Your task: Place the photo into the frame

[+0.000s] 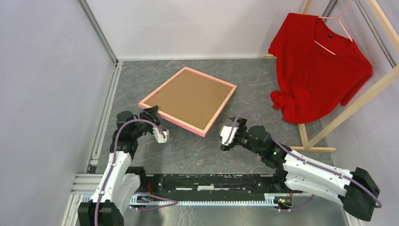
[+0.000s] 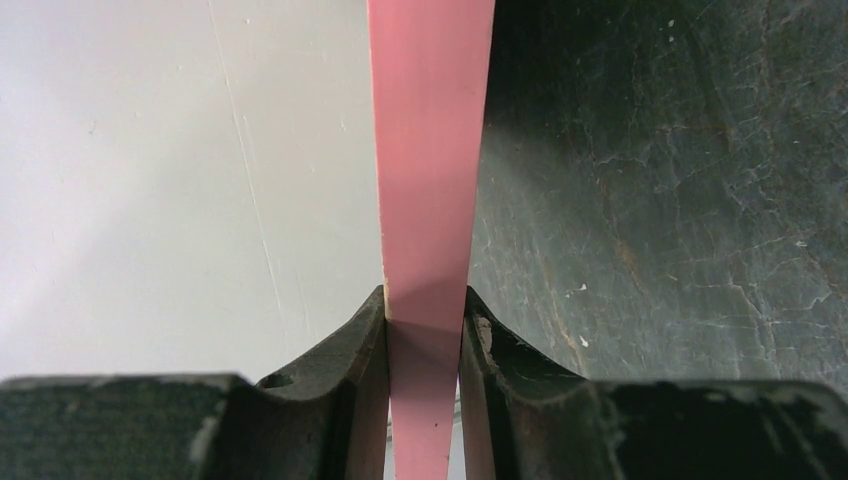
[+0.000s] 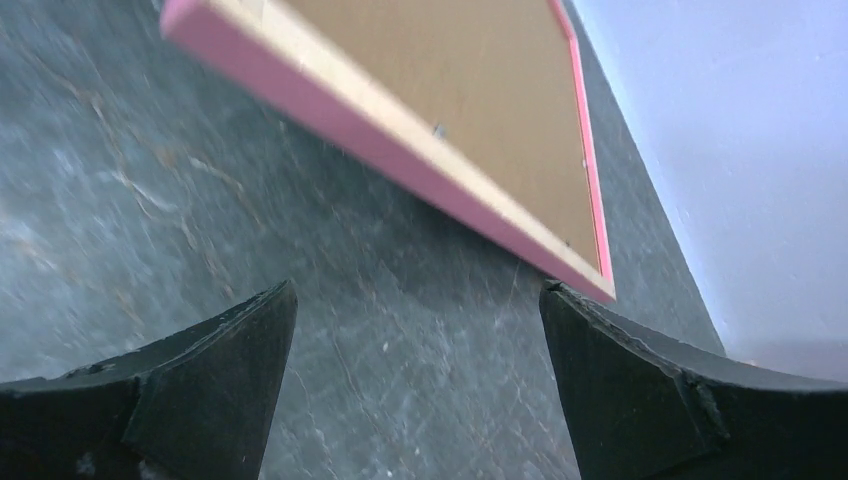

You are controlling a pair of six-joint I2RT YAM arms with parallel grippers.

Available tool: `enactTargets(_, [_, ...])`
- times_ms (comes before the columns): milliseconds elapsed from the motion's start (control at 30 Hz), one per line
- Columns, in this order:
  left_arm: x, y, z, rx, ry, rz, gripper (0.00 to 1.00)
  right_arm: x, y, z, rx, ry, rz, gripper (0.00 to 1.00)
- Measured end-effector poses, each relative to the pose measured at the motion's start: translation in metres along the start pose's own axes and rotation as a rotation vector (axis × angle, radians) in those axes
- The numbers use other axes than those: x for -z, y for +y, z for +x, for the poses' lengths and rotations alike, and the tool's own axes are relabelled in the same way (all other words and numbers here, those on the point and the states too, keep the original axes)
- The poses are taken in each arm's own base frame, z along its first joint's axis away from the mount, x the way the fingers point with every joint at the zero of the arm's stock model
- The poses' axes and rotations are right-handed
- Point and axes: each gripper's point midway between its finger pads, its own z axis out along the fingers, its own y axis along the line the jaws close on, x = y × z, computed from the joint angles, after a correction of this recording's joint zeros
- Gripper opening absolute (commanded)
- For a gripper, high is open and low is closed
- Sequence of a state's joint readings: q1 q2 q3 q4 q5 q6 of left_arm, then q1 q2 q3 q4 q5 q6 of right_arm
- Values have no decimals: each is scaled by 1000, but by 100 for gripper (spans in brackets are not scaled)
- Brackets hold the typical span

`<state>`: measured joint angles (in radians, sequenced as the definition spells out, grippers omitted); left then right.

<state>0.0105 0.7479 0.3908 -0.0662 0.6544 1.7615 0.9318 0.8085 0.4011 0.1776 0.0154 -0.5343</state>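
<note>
The frame's near corner (image 1: 203, 132) (image 3: 192, 24) is still unheld, so my right gripper goes left in the top view next and turns its fingers around this corner.
The frame (image 1: 186, 126) is held back side up above the dark stone-patterned table, showing its brown backing board (image 1: 190, 98), light wood rim and pink outer edge. My left gripper (image 1: 151, 112) is shut on the frame's near-left corner. In the left wrist view the pink edge (image 2: 430, 150) runs straight between the closed fingers (image 2: 372, 345) of that gripper (image 2: 425, 300). My right gripper (image 1: 235, 125) is open and empty, low over the table just short of the frame's near-right corner. In the right wrist view the frame (image 3: 400, 160) lies beyond that gripper (image 3: 418, 300). The photo is out of view.
A red T-shirt (image 1: 320, 66) on a pink hanger hangs from a wooden clothes rack (image 1: 357, 103) at the back right. Pale walls close the left and far sides. A metal rail (image 1: 106, 108) runs along the left edge.
</note>
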Motion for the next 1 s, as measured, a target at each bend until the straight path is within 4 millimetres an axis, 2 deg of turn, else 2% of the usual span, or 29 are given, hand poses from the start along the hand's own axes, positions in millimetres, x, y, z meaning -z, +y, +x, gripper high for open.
enactTargets(67, [1,3,0,1,0,2,21,-5,6,17,51,55,-18,98])
enactTargets(133, [1,3,0,6,1,9,21,-10,5,21,92,66,-18,98])
enactTargets(333, [3,-1,2,17,16,28,20,-24,-11,9,169,14,54,98])
enactTargets(433, [3,0,3,17,19,29,20,-31,-10,5,214,-10,59,98])
enactTargets(833, [2,3,8,19,37,37,19,-49,18,5,355,-30,-38,98])
enactTargets(1000, [2,5,10,20,44,39,19,-63,38,-1,416,-47,-78,88])
